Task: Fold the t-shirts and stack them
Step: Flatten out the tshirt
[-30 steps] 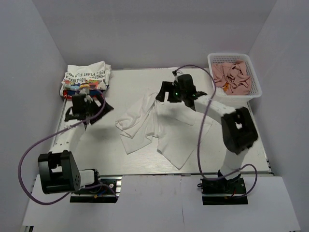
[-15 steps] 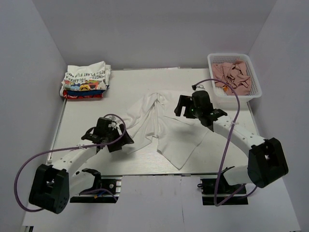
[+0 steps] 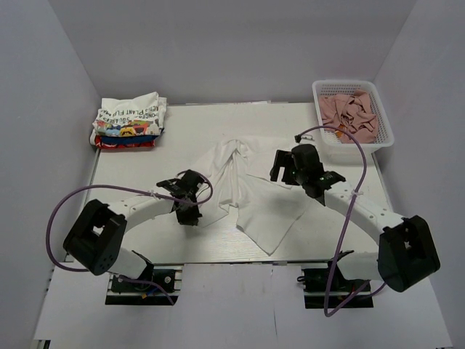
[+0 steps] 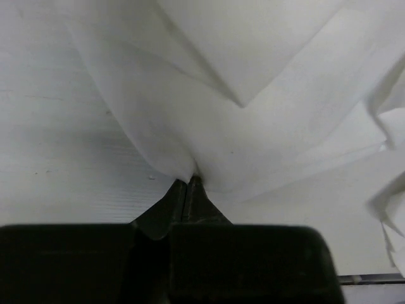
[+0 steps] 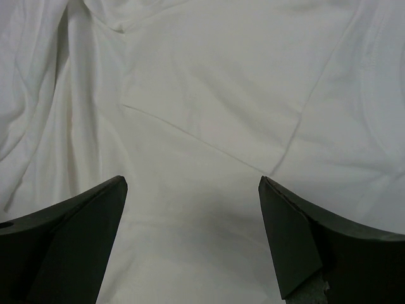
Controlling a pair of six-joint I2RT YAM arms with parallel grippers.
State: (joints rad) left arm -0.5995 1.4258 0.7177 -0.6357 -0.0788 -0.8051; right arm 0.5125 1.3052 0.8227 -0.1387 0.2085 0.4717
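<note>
My right gripper moves back toward the table's near bar and down onto the white t-shirt's near corner (image 3: 270, 251) next, since the corner lies flat and clear of the folds.
A large plain white t-shirt (image 3: 251, 200) lies crumpled in the middle of the table. My left gripper (image 3: 192, 212) sits at its near-left edge. In the left wrist view that gripper (image 4: 188, 181) is shut on a fold of the white t-shirt (image 4: 253, 95), with cloth bunching at the tips. My right gripper (image 3: 280, 169) hovers over the shirt's right half. In the right wrist view the right gripper (image 5: 193, 182) is open, with only smooth white t-shirt (image 5: 209, 95) below it. Folded t-shirts (image 3: 129, 120) are stacked at the back left, with a white lettered one on top.
A white mesh basket (image 3: 378, 109) with pinkish-brown cloths stands at the back right corner. Purple cables loop off both arms. The table's near edge rail (image 4: 380, 278) shows close behind my left gripper.
My left arm swung from the back-left stack down to the shirt's near-left edge and shut on it. My right arm drew back to the right, still open.
</note>
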